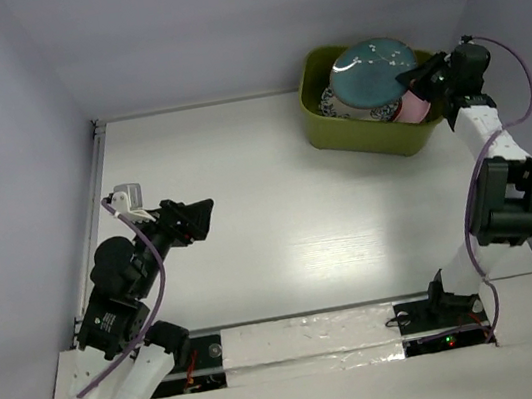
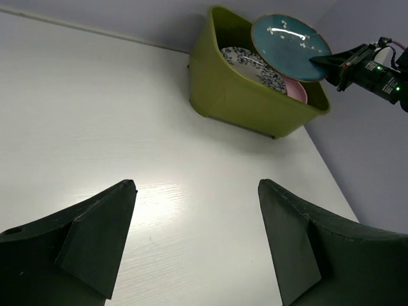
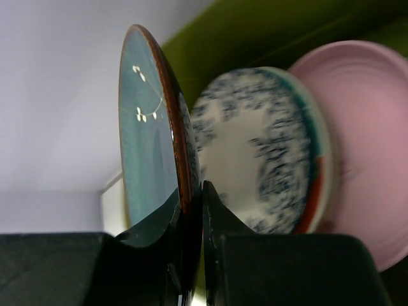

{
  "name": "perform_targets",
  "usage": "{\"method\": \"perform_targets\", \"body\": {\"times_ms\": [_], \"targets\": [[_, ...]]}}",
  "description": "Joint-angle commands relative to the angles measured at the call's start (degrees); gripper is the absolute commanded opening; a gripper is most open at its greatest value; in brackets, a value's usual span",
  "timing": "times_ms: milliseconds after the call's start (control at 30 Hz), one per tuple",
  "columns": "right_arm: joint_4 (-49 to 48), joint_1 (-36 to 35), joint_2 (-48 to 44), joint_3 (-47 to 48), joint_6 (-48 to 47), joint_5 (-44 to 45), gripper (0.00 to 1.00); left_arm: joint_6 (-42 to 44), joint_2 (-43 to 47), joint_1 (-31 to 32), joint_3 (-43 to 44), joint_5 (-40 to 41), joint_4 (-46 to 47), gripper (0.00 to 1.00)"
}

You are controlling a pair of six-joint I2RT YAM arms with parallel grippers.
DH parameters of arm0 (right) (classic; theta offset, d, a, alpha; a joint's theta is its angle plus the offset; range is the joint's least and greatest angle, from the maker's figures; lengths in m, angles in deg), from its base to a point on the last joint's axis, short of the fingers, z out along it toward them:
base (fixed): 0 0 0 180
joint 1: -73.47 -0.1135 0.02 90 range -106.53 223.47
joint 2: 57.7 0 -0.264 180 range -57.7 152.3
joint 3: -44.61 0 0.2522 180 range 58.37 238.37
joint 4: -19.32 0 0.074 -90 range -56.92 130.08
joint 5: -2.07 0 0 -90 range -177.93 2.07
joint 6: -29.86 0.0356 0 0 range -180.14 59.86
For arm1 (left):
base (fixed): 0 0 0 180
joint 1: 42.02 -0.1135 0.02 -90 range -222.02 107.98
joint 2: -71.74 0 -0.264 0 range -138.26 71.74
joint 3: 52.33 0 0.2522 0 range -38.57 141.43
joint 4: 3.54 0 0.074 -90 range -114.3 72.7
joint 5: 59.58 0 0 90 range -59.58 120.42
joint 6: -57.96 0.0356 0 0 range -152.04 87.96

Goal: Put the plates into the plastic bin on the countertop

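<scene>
The dark teal plate in my right gripper should go down into the bin next and be released upon the white floral-rimmed plate (image 1: 342, 110) (image 3: 245, 143), since that plate lies below the gripper.
The olive-green plastic bin (image 1: 362, 132) stands at the back right of the countertop (image 1: 279, 218). My right gripper (image 1: 419, 79) is shut on the rim of the dark teal plate (image 1: 375, 74) and holds it tilted over the bin; the jaws pinch its brown edge in the right wrist view (image 3: 191, 191). Under it in the bin lie the white plate with dark floral rim (image 3: 252, 150), a red-and-teal plate edge (image 3: 317, 191) and the pink plate (image 3: 366, 146). My left gripper (image 1: 203, 217) is open and empty, high over the countertop at the left.
Pale lilac walls (image 1: 5, 150) close in the countertop at the left, back and right. A white rail (image 1: 99, 165) runs along the left edge. The bin also shows in the left wrist view (image 2: 248, 102).
</scene>
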Motion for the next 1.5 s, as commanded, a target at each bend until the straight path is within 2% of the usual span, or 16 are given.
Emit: {"method": "perform_targets", "body": {"times_ms": [0,200,300,333,367,433,467,633,667,733,1233,1300,1333,1367,1400,1467], "targets": [[-2.30,0.80,1.75,9.63,0.35,2.10,0.00,2.98,0.66,-0.22,-0.64,2.84,0.89,0.75],[0.62,0.80,7.13,10.36,-2.03,4.74,0.00,3.95,-0.66,-0.22,-1.08,3.30,1.51,0.75],[-0.17,0.80,7.74,7.63,-2.38,6.33,0.06,4.22,-1.62,-0.22,-0.99,2.95,2.03,0.75],[-0.18,0.80,8.01,7.19,-2.55,6.59,0.12,4.30,-1.80,-0.22,-0.99,2.69,2.30,0.75],[0.08,0.80,7.92,6.58,-2.73,6.85,0.24,4.31,-2.15,-0.22,-0.82,2.60,2.56,0.75],[0.26,0.80,7.57,5.87,-3.60,7.64,0.35,4.39,-2.68,-0.22,-0.64,2.33,2.65,0.75],[0.78,0.80,7.31,5.69,-3.96,8.17,0.48,4.48,-2.77,-0.22,-0.38,2.33,2.65,0.75],[4.74,0.80,2.23,3.41,-5.89,13.35,0.83,4.39,-2.85,-0.22,-0.20,2.24,2.48,0.76],[5.09,0.80,1.34,2.97,-6.16,13.97,0.94,4.39,-3.03,-0.22,0.15,2.42,2.21,0.77],[6.41,0.80,-0.51,1.66,-6.94,14.59,1.00,4.13,-2.86,-0.22,0.32,2.77,1.86,0.77],[5.36,0.80,-27.56,-15.57,-5.19,14.87,0.96,5.36,-3.74,-0.22,2.78,4.35,-0.60,0.86],[3.88,0.80,-31.00,-17.06,-4.49,13.28,0.84,6.15,-3.82,-0.22,3.92,4.79,-0.95,0.86],[3.08,0.80,-33.10,-19.16,-3.70,10.75,0.70,6.41,-3.91,-0.22,4.45,5.31,-1.21,0.86],[2.12,0.80,-37.82,-20.22,-3.09,9.33,0.37,6.68,-4.00,-0.22,5.59,5.67,-1.39,0.86],[0.02,0.80,-40.57,-21.10,-2.47,8.10,0.25,7.20,-4.17,-0.22,6.29,6.11,-1.39,0.86],[-0.79,0.80,-48.97,-22.52,-1.24,4.85,0.14,7.73,-4.44,-0.22,7.79,6.46,-1.39,0.86]]}}
